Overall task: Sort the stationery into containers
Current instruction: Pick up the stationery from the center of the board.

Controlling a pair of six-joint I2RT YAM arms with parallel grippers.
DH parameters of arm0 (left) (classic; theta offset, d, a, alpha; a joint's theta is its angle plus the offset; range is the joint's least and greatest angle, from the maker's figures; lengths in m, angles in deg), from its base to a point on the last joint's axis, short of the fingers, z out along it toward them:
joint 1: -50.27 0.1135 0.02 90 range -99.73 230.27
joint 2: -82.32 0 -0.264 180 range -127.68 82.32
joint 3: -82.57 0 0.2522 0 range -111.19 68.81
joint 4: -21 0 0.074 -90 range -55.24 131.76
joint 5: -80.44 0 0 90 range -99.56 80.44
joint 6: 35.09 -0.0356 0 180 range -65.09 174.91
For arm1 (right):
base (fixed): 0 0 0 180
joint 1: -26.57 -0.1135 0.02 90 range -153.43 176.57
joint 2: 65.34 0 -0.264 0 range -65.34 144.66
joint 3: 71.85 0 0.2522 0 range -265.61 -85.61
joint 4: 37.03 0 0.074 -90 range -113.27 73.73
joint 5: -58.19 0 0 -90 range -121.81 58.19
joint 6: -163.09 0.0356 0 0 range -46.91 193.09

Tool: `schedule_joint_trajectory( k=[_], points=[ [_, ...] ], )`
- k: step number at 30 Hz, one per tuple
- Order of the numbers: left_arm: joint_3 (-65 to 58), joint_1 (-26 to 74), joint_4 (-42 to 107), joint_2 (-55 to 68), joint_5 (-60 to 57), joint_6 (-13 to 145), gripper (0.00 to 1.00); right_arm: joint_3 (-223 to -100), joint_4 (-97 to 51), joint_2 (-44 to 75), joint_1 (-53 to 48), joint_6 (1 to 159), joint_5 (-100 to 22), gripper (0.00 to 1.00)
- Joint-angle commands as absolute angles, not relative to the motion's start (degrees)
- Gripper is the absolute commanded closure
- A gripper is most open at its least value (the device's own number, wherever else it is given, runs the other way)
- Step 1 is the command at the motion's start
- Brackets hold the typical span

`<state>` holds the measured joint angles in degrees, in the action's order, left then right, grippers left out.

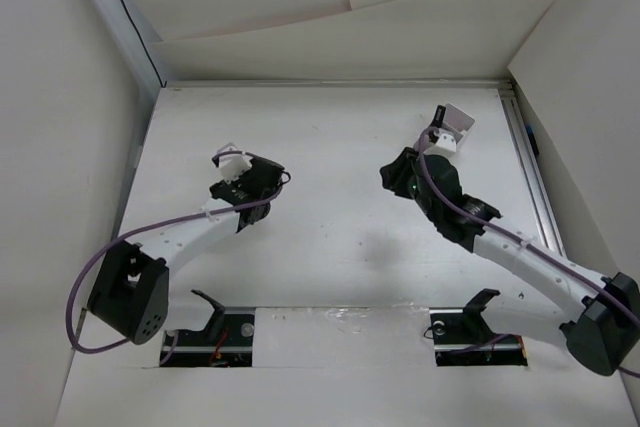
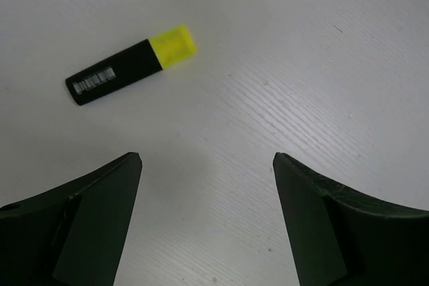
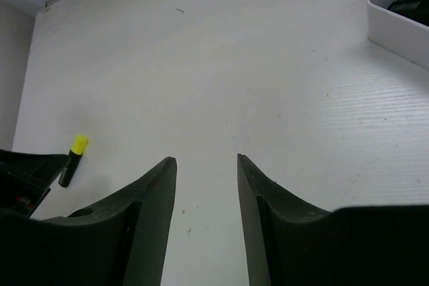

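Observation:
Next, my left gripper lowers toward the left in its wrist view and turns over the highlighter's barcode end (image 2: 97, 82), since the black body lies crosswise to my fingers.
A highlighter (image 2: 131, 65) with a black body and a yellow cap lies flat on the white table, ahead and to the left of my left gripper (image 2: 208, 159). That gripper is open wide and holds nothing. The same marker (image 3: 72, 160) shows far to the left in the right wrist view. My right gripper (image 3: 206, 159) is open over bare table, with nothing between its fingers. The white tray (image 3: 402, 21) sits ahead of it to the right, and something dark (image 3: 410, 6) lies inside. From above, the left gripper (image 1: 232, 159) is at mid-left and the right gripper (image 1: 437, 139) is beside the tray (image 1: 460, 119).
White walls enclose the table on the left, back and right. A metal rail (image 1: 530, 177) runs along the table's right edge. The left arm's dark fingers (image 3: 20, 172) show at the lower left of the right wrist view, close to the yellow marker.

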<state>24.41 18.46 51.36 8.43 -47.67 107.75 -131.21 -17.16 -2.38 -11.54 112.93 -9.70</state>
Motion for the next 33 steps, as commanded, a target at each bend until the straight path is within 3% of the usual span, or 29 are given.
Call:
schedule_joint_trajectory(
  k=[1,9,19,26,33],
  points=[
    [21.5,21.6,60.2,5.8,-53.0,111.2,0.22,-130.4,-19.8,-6.4,-12.4,112.6,-10.9,0.52],
    [22.7,33.7,54.4,0.1,-46.7,105.4,0.22,-128.8,-20.3,-10.1,-12.4,112.6,-9.1,0.51],
    [15.5,33.7,58.6,-11.5,-50.2,101.6,0.22,-128.2,-20.3,-10.7,-12.4,112.6,-8.5,0.51],
    [16.1,33.7,57.1,-10.7,-48.3,98.9,0.24,-128.2,-20.3,-11.2,-12.4,112.6,-8.0,0.5],
    [9.0,33.7,63.1,-16.7,-50.8,99.4,0.24,-128.2,-20.3,-11.2,-12.9,112.6,-8.0,0.5]
  ],
)
